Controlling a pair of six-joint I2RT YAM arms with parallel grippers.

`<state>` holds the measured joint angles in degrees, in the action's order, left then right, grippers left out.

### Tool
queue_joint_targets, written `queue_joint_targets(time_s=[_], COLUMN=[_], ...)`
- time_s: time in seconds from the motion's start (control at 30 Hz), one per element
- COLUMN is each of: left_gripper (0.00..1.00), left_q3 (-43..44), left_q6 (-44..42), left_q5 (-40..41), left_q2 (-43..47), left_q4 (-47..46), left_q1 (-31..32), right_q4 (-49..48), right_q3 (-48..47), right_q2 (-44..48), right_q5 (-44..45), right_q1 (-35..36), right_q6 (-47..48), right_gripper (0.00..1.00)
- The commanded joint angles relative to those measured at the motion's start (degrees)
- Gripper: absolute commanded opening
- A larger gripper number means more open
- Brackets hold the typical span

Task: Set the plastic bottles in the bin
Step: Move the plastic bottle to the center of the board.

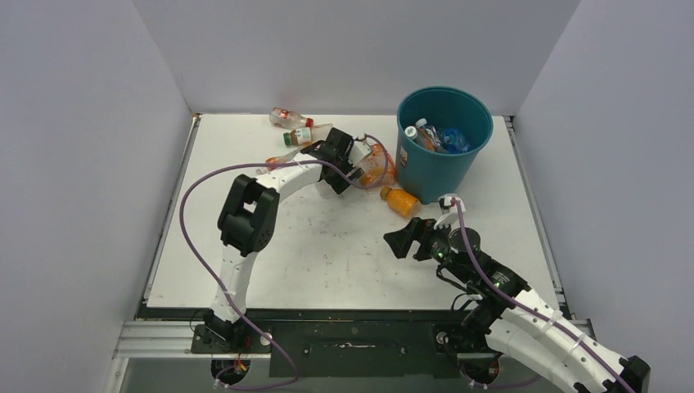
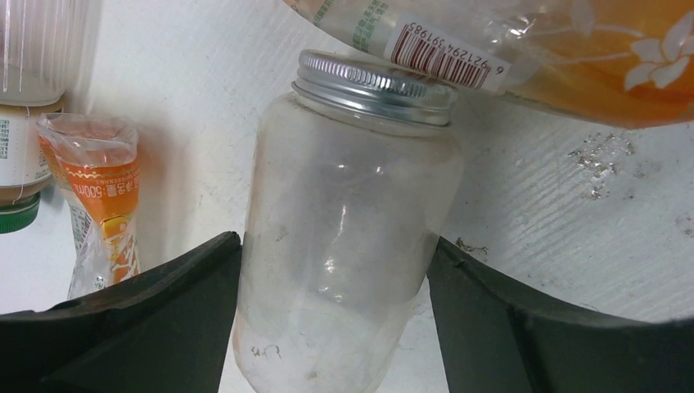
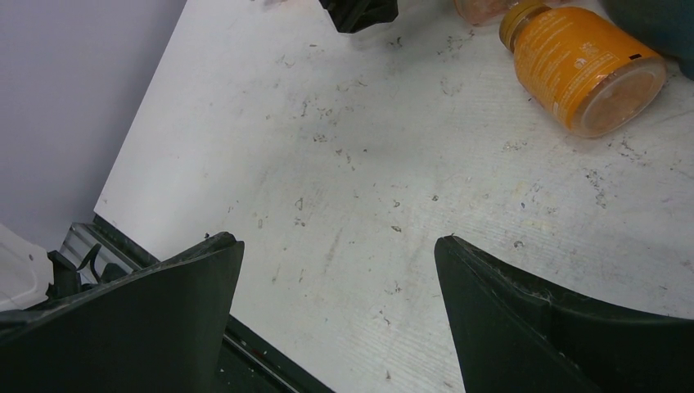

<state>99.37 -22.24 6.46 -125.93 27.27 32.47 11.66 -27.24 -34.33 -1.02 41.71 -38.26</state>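
I will next draw the clear bottle back with my left gripper and release it on the bare tabletop, since that open patch lies back from the gripper.
In the left wrist view a clear jar-like bottle (image 2: 352,188) with a silver screw cap lies between the fingers of my left gripper (image 2: 335,246), and both fingers touch its sides. In the top view my left gripper (image 1: 347,168) is beside a crushed orange-labelled bottle (image 1: 376,169), which also shows in the left wrist view (image 2: 589,49). The teal bin (image 1: 444,164) stands at the back right with several bottles (image 1: 434,137) inside. An orange bottle (image 1: 400,201) lies at the bin's foot and shows in the right wrist view (image 3: 581,70). My right gripper (image 1: 401,243) is open and empty above bare table (image 3: 339,246).
More bottles lie at the back left: one with a red cap (image 1: 290,119), one with a green cap (image 1: 307,135) and a crushed one (image 1: 282,160). A crushed orange-labelled bottle (image 2: 98,205) lies left of my left gripper. Grey walls enclose the table.
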Motion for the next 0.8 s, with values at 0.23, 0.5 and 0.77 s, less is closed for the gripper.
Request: queue_joint_targets(time_s=[0.23, 0.5, 0.77], left_gripper=[0.57, 0.47, 0.5], left_q3=[-7.09, -17.95, -30.21], left_q6=[7.16, 16.29, 30.29], left_q5=[0.94, -1.96, -7.12], left_q2=[7.47, 17.81, 22.93], left_q4=[-0.29, -1.02, -3.79], left_q1=[0.91, 1.34, 6.44], right_q4=[-0.15, -1.73, -5.32], right_q3=[-2.73, -3.02, -1.37], right_q2=[2.31, 1.2, -0.97], right_q5=[0.84, 2.6, 1.68], right_q1=[0.36, 0.45, 0.52], right_q6=[-0.61, -0.06, -1.68], right_gripper=[0.9, 0.9, 0.9])
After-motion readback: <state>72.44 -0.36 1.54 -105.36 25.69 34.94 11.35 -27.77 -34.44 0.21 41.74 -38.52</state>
